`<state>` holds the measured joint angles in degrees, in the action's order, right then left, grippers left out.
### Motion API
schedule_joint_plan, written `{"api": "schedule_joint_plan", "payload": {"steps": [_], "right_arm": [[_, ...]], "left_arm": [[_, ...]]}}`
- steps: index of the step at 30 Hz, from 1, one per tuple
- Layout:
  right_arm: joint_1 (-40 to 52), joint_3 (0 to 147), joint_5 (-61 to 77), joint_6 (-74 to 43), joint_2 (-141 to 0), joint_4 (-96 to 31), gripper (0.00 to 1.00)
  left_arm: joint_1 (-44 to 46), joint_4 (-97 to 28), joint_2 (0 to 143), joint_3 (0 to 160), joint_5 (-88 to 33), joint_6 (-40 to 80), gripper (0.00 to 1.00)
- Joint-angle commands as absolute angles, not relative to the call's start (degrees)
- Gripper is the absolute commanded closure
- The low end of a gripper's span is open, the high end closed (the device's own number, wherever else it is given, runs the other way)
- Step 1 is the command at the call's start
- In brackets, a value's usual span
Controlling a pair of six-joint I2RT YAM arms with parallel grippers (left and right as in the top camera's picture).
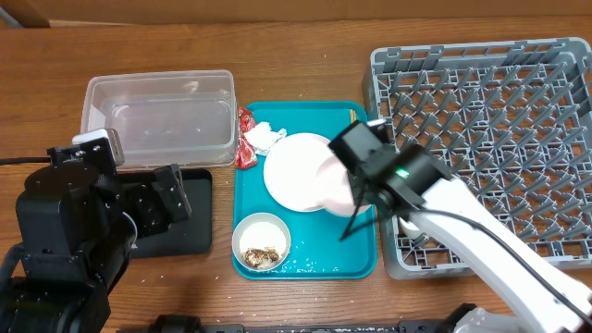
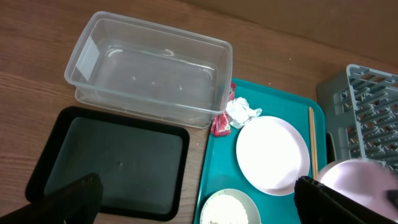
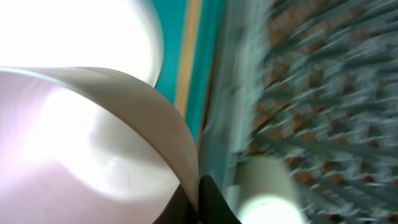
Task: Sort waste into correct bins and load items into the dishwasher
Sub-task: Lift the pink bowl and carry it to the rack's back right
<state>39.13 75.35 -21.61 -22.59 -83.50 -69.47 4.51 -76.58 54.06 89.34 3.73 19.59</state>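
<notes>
The rack's far wires are right of my right gripper in the overhead view, so I will carry the pink-lined bowl sideways and outward and release it on them.
My right gripper [image 1: 354,191] is shut on the rim of the small pink-lined bowl [image 1: 335,185] and holds it tilted above the teal tray's right side, next to the large white plate [image 1: 294,169]. The right wrist view shows the fingers [image 3: 199,199] pinching the bowl's wall [image 3: 93,143]. A small white bowl [image 1: 261,242] with rice and brown scraps sits at the tray's front. The red wrapper [image 1: 246,139] and white napkin [image 1: 265,137] lie at the tray's back left. Chopsticks [image 2: 312,140] lie along the tray's right edge. My left gripper [image 2: 196,205] is open and empty over the black tray [image 2: 112,162].
The teal tray [image 1: 310,264] sits mid-table. The empty clear tub [image 1: 159,118] stands at the back left, behind the black tray [image 1: 190,222]. The grey dish rack [image 1: 499,111] fills the right side, its near-left corner under my right arm.
</notes>
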Motion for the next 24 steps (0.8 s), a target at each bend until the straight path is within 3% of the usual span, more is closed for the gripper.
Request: {"api": "schedule_joint_plan", "payload": {"steps": [1,9,16,24], "right_arm": [[39.13,77.01,-40.27,-31.0,-77.67,-69.6,0.96],[31.81,76.95,-61.6,-39.33,-76.14,-69.67,0.96],[15.9,76.95,-62.3,-40.69,-78.13,-59.37,0.96],[1.28,76.95,-60.29,-33.82,-87.11,-54.52,0.96]], "left_arm": [[4.51,-76.47,54.0,90.15,4.47,20.6,0.0],[4.51,-76.51,54.02,90.15,4.47,20.6,0.0],[4.51,-76.51,54.04,90.15,4.47,20.6,0.0],[4.51,-76.51,54.06,90.15,4.47,20.6,0.0]]}}
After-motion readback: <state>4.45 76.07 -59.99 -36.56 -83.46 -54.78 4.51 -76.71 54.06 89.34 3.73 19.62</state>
